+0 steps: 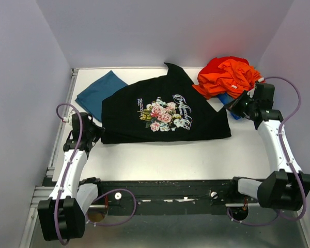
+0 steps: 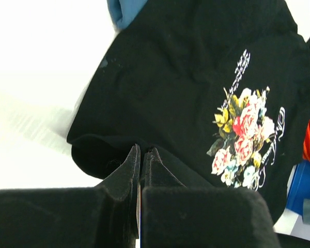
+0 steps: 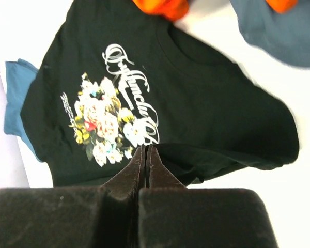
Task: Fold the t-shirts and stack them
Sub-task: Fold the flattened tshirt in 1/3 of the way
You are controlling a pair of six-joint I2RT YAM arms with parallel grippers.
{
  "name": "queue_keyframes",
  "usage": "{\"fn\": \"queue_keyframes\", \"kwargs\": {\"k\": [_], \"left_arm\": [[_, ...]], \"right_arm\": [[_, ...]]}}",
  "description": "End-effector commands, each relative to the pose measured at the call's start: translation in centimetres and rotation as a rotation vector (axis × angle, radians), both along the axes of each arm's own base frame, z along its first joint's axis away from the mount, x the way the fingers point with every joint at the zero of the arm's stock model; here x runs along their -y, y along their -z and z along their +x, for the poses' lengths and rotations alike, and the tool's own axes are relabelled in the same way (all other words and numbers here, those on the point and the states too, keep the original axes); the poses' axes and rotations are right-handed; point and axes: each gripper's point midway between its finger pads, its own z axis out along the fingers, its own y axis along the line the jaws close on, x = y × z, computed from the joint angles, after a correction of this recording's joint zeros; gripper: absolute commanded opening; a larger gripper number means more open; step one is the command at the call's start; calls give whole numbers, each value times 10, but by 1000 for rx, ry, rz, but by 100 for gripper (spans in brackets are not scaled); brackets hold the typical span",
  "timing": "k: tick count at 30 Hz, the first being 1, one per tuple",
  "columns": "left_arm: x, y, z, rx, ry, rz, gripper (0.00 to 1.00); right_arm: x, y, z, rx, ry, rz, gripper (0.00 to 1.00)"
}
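Note:
My left gripper holds the fold and will next carry it over the body of the black t-shirt, away from my base toward the teal-blue shirt (image 1: 98,92).
The black t-shirt (image 1: 129,126) lies spread in the middle of the white table, floral print and white lettering facing up. It also shows in the left wrist view (image 2: 186,77) and the right wrist view (image 3: 212,88). The teal-blue shirt (image 1: 98,92) lies folded at the back left, partly under the black shirt's edge. My left gripper (image 1: 94,133) is at the shirt's near-left corner, and its jaws (image 2: 142,150) are shut on a fold of black fabric. My right gripper (image 1: 231,107) is at the shirt's right edge, and its jaws (image 3: 145,148) are shut on a raised fold of it.
A crumpled pile of orange and red shirts (image 1: 227,75) sits at the back right, with a blue garment (image 1: 228,98) under it next to my right gripper. A raised rail (image 1: 62,124) borders the table on the left. Purple walls close in on three sides.

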Motion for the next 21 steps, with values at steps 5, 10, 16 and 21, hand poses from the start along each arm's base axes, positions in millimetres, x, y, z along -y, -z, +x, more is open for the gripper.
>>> {"fn": "queue_keyframes", "kwargs": {"k": [5, 10, 16, 21], "left_arm": [[-23, -19, 43, 68, -110, 54, 0], [-26, -12, 56, 58, -121, 59, 0], [-32, -5, 65, 42, -153, 67, 0], [-36, -3, 73, 45, -188, 60, 0]], "right_arm": [[1, -31, 61, 75, 2, -28, 1], [2, -32, 90, 60, -7, -36, 1], [-7, -29, 118, 41, -38, -24, 1], [-13, -22, 136, 20, -53, -32, 1]]}}
